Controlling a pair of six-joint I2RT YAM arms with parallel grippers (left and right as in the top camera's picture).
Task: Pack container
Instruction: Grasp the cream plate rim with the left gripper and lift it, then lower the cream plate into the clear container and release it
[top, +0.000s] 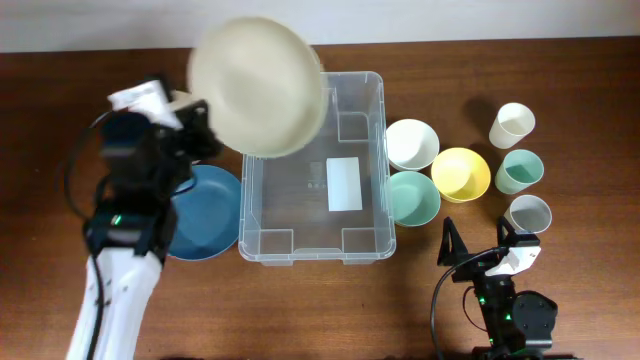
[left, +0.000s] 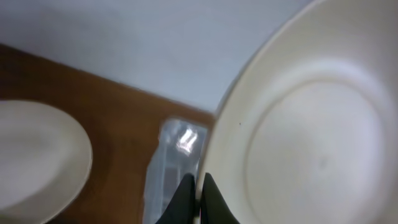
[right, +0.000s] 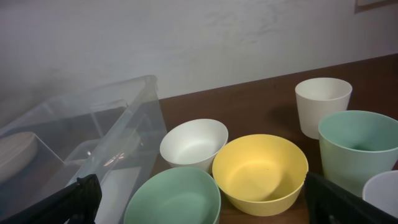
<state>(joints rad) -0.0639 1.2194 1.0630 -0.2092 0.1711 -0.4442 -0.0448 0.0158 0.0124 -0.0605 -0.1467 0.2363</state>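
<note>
I should move the large cream plate in my left gripper next, down and to the right in the overhead view, inside the container's sides.
The clear container stands mid-table with a white label on its base; nothing lies in it. My left gripper is shut on the rim of a large cream plate and holds it tilted, high over the container's back left corner. In the left wrist view the fingers pinch the plate's edge, with part of the container below. My right gripper is open and empty, low at the front right. In the right wrist view it faces the bowls and the container.
A blue plate lies left of the container. To its right are a white bowl, green bowl and yellow bowl. Further right stand a cream cup, green cup and grey cup.
</note>
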